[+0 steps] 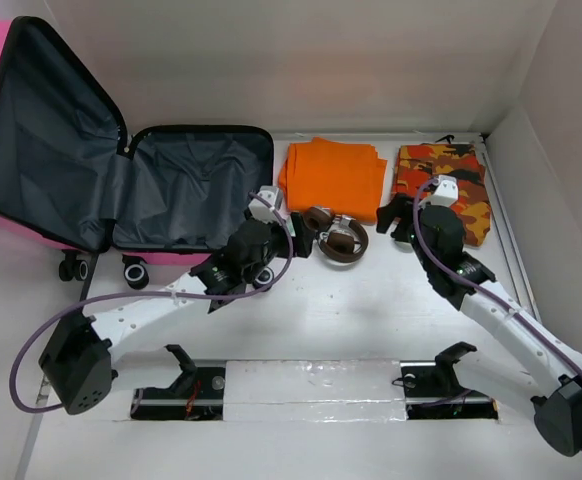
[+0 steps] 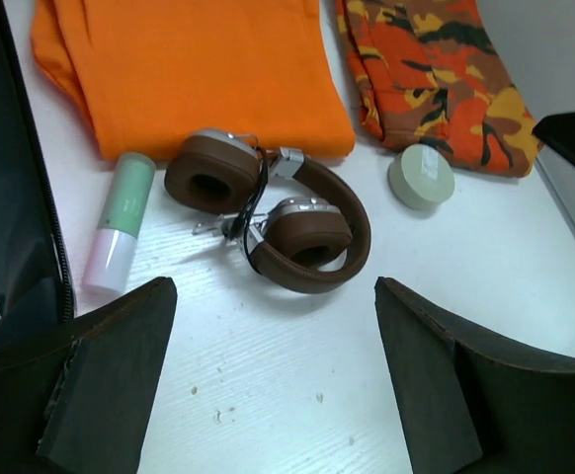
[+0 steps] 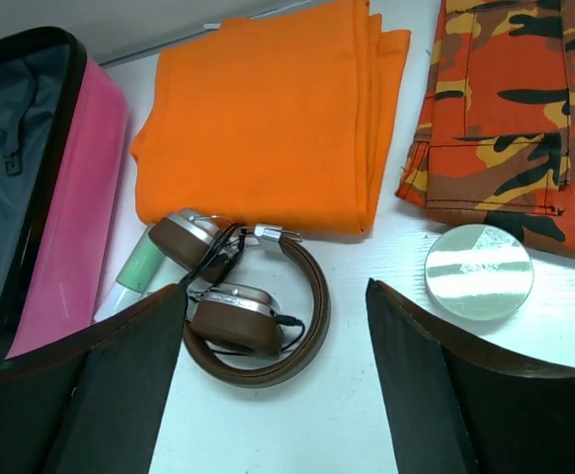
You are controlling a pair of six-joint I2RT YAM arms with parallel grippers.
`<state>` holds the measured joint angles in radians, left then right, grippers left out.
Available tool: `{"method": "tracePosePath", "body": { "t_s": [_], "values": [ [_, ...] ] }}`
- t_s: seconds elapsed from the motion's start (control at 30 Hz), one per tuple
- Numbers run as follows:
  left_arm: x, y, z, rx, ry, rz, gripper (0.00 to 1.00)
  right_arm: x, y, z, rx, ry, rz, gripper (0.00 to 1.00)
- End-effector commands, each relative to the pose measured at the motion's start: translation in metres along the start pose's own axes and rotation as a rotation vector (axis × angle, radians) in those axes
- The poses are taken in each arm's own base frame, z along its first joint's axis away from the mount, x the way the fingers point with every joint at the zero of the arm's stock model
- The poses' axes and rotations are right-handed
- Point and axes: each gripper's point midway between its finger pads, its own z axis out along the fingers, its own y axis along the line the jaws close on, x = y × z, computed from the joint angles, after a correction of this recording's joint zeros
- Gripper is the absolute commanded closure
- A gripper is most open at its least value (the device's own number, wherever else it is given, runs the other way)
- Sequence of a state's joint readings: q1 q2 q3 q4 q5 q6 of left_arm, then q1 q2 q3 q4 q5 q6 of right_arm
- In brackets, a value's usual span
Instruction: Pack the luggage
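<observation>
The headphones' headband is narrower than their ear cups, so my left gripper will next go down toward the headphones, onto the near end of their headband [image 1: 324, 248] [image 2: 266, 261] beside the metal joint.
The pink luggage [image 1: 196, 185] lies open at the back left, its lid propped upright and the dark grey lining showing; its pink shell [image 3: 75, 217] fills the left of the right wrist view. Brown headphones [image 1: 336, 235] lie on the table in front of a folded orange garment [image 1: 333, 178]. A camouflage garment [image 1: 446, 185] lies further right. My left gripper [image 2: 273, 296] hangs open just short of the headphones [image 2: 268, 222], with nothing between its fingers. My right gripper [image 3: 275, 296] is also open, to the right of the headphones [image 3: 243, 311], in front of the camouflage garment. A green-and-pink tube [image 2: 120, 222] lies beside the luggage.
A round pale green tin [image 3: 478, 272] sits by the camouflage garment's near edge. White walls close in the back and the right side [image 1: 561, 200]. Two black fixtures [image 1: 181, 385] [image 1: 441, 375] stand in slots at the table's near edge.
</observation>
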<state>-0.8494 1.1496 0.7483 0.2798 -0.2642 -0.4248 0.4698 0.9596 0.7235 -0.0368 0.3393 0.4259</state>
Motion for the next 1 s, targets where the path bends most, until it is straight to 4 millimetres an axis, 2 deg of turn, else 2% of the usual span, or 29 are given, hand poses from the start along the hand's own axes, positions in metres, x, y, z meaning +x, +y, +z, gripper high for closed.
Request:
{"method": "tracePosePath", "body": {
  "t_s": [0.0, 0.07, 0.1, 0.2, 0.27, 0.33, 0.4, 0.47, 0.5, 0.57, 0.7, 0.73, 0.77, 0.8, 0.97],
  "values": [
    [0.003, -0.013, 0.003, 0.058, 0.021, -0.010, 0.23, -0.014, 0.004, 0.003, -0.021, -0.056, 0.049, 0.21],
    [0.009, -0.018, 0.004, 0.079, 0.042, -0.018, 0.24, -0.014, 0.004, 0.003, -0.021, -0.056, 0.048, 0.28],
    [0.013, -0.022, 0.002, 0.097, 0.063, -0.026, 0.30, -0.014, 0.004, 0.003, -0.021, -0.056, 0.048, 0.33],
    [0.037, -0.021, 0.002, 0.062, 0.109, -0.017, 0.38, -0.012, 0.004, 0.003, -0.023, -0.058, 0.059, 0.78],
    [0.055, -0.016, 0.001, 0.008, 0.147, -0.004, 0.49, -0.013, 0.001, 0.004, -0.015, -0.062, 0.061, 1.00],
    [0.066, -0.012, 0.005, -0.048, 0.162, -0.015, 0.50, -0.001, -0.001, 0.009, -0.009, -0.027, 0.050, 1.00],
    [0.070, -0.007, 0.008, -0.102, 0.165, -0.088, 0.53, 0.003, 0.000, 0.011, -0.016, -0.014, 0.047, 0.98],
    [0.072, -0.002, 0.015, -0.154, 0.149, -0.131, 0.53, 0.008, 0.000, 0.011, -0.022, -0.001, 0.044, 0.85],
    [0.078, 0.003, 0.015, -0.188, 0.157, -0.176, 0.53, 0.004, 0.003, 0.008, -0.039, -0.007, 0.048, 0.72],
    [0.080, 0.002, 0.023, -0.199, 0.148, -0.202, 0.52, 0.002, 0.005, 0.005, -0.054, -0.013, 0.051, 0.62],
    [0.094, 0.002, 0.033, -0.225, 0.166, -0.252, 0.50, 0.003, 0.009, 0.005, -0.073, -0.004, 0.051, 0.60],
    [0.092, -0.004, 0.038, -0.208, 0.157, -0.274, 0.48, 0.003, 0.009, 0.005, -0.073, -0.004, 0.051, 0.59],
    [0.099, -0.005, 0.041, -0.203, 0.172, -0.272, 0.46, 0.004, 0.010, 0.004, -0.083, 0.001, 0.050, 0.59],
    [0.095, -0.012, 0.046, -0.180, 0.166, -0.284, 0.43, 0.005, 0.012, 0.004, -0.094, 0.006, 0.041, 0.57],
    [0.100, -0.025, 0.066, -0.161, 0.171, -0.322, 0.42, 0.005, 0.012, 0.004, -0.094, 0.006, 0.041, 0.55]
  ]
}}
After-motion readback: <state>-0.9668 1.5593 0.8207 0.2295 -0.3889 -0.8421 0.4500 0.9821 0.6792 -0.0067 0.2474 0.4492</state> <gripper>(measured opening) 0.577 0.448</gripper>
